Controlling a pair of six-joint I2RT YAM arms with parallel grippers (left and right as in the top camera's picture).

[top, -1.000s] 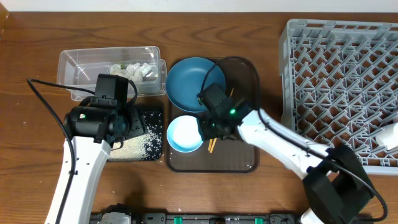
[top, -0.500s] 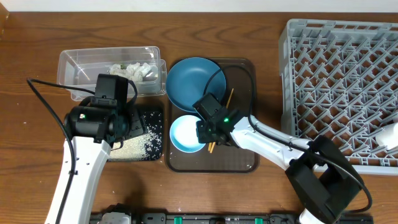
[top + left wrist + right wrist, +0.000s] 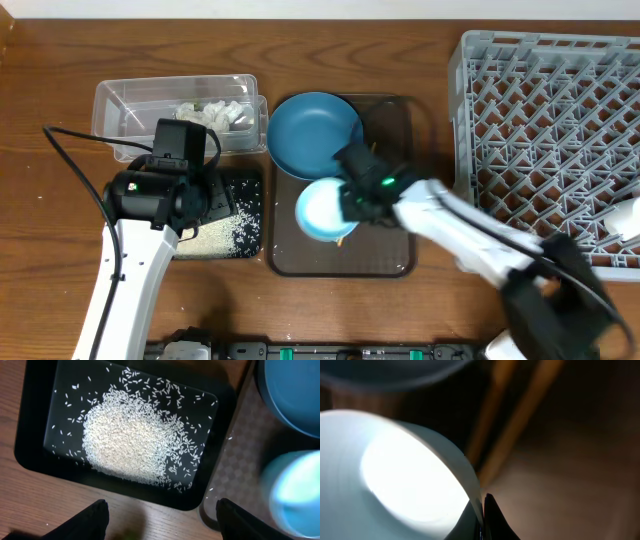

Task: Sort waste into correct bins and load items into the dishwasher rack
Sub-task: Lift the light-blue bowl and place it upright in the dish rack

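My right gripper carries the bowl (image 3: 322, 208) outward, to the right in the overhead view, next. It then releases the bowl at bare rack slots past the pale object.
My right gripper (image 3: 350, 204) is shut on the rim of the light-blue bowl (image 3: 322, 208), held over the dark brown tray (image 3: 385, 262). In the right wrist view the rim (image 3: 470, 475) sits pinched between the fingers (image 3: 482, 520), with the two wooden chopsticks (image 3: 520, 425) blurred behind. The deep-blue dish (image 3: 312, 133) lies at the tray's far left. My left gripper (image 3: 162, 525) is open and empty above the black tray (image 3: 35, 420) of rice grains (image 3: 125, 440). The clear tub (image 3: 130, 105) holds the white tissue (image 3: 215, 113). The pink cup is out of view.
The grey dishwasher rack (image 3: 550, 130) fills the right side. A pale object (image 3: 628, 217) lies at its right edge; I cannot tell what it is. The left arm (image 3: 160, 190) hangs over the black tray (image 3: 240, 225). Bare wood lies along the front.
The right gripper has carried the light-blue bowl to the right, away from the tray's left edge. The right arm has swung to the right with it. The left arm has not moved.
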